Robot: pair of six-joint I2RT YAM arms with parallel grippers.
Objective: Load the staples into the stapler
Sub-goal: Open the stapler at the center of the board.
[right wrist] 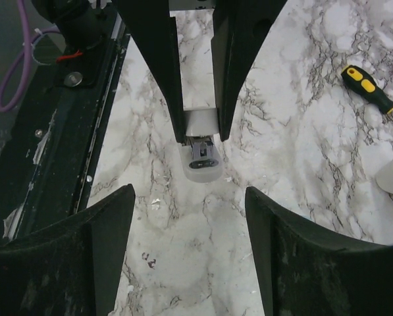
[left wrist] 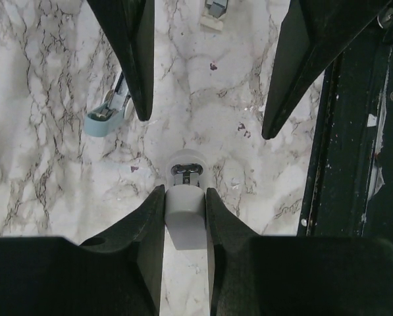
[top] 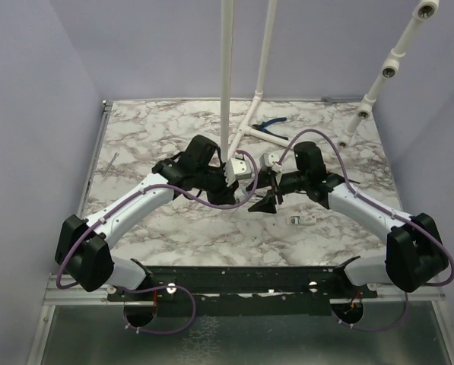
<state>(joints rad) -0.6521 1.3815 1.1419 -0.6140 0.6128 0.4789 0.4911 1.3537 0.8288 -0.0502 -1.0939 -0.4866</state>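
Observation:
I should move my left gripper down and to its left in the top view to free the stapler [left wrist: 185, 209], because there is bare marble that way.
My left gripper [left wrist: 185, 194] is shut on the stapler [left wrist: 185, 209], a small pale block whose silvery metal front end [left wrist: 185, 172] pokes out past the fingertips well above the marble. From the right wrist, the stapler [right wrist: 201, 158] shows between the left gripper's [right wrist: 203, 135] dark fingers. My right gripper [right wrist: 188, 197] faces it, open, with only bare marble between its fingers. In the top view both grippers, left [top: 234, 181] and right [top: 263, 199], meet at mid-table. I cannot make out the staples in any view.
A small pale blue piece with metal parts [left wrist: 107, 118] lies on the marble, partly behind a right finger [left wrist: 127, 59]. A yellow-and-black screwdriver [right wrist: 367, 89], blue pliers [top: 271, 125], a small pale packet [top: 301, 220] and a white pipe frame [top: 246, 129] are around. A black rail [left wrist: 354, 164] runs along the near edge.

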